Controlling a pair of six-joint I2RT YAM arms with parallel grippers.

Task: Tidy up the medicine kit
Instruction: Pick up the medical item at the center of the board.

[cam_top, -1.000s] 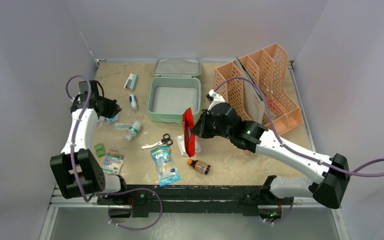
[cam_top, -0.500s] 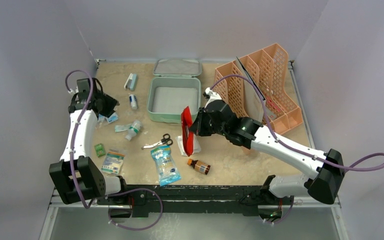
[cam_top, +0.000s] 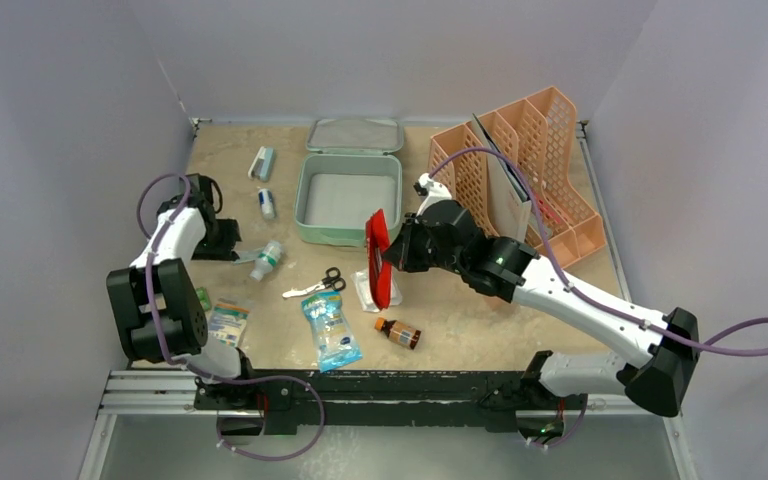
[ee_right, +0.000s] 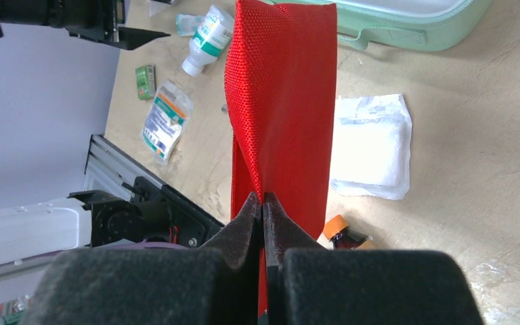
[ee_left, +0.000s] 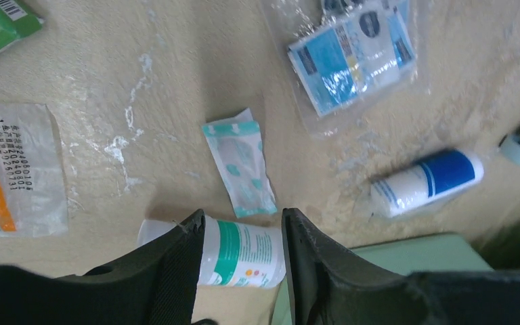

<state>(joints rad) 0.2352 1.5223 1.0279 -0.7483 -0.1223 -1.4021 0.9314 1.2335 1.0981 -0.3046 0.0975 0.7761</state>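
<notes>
The robot should bring its left gripper down toward the small white-and-teal packet below, with open fingers around the packet's end away from the bottle (ee_left: pixel 233 133), where the tabletop is clear.
The medicine kit (cam_top: pixel 305 200) is a mint-green box standing open at the back centre, with its lid (cam_top: pixel 354 135) behind it. My right gripper (cam_top: pixel 388 260) is shut on a flat red pouch (cam_top: pixel 377 255) and holds it upright in front of the box. In the right wrist view the red pouch (ee_right: pixel 281 101) hangs from the right gripper (ee_right: pixel 263 200). My left gripper (cam_top: pixel 235 247) is open, low at the left. A white bottle with a green label (ee_left: pixel 244 254) lies on its side just beyond the left gripper (ee_left: pixel 244 217). A teal sachet (ee_left: pixel 239 162) lies past it.
A peach mesh rack (cam_top: pixel 515 175) stands at the back right. Loose on the table lie scissors (cam_top: pixel 318 284), a blue packet (cam_top: pixel 330 330), a brown bottle (cam_top: pixel 398 332), a white gauze pack (cam_top: pixel 368 292), a blue-white tube (cam_top: pixel 266 203), a small green box (cam_top: pixel 200 299) and an orange-teal packet (cam_top: pixel 226 322).
My left gripper has gone from shut to open and has come forward towards the white bottle. The right gripper still holds the red pouch and has barely shifted.
</notes>
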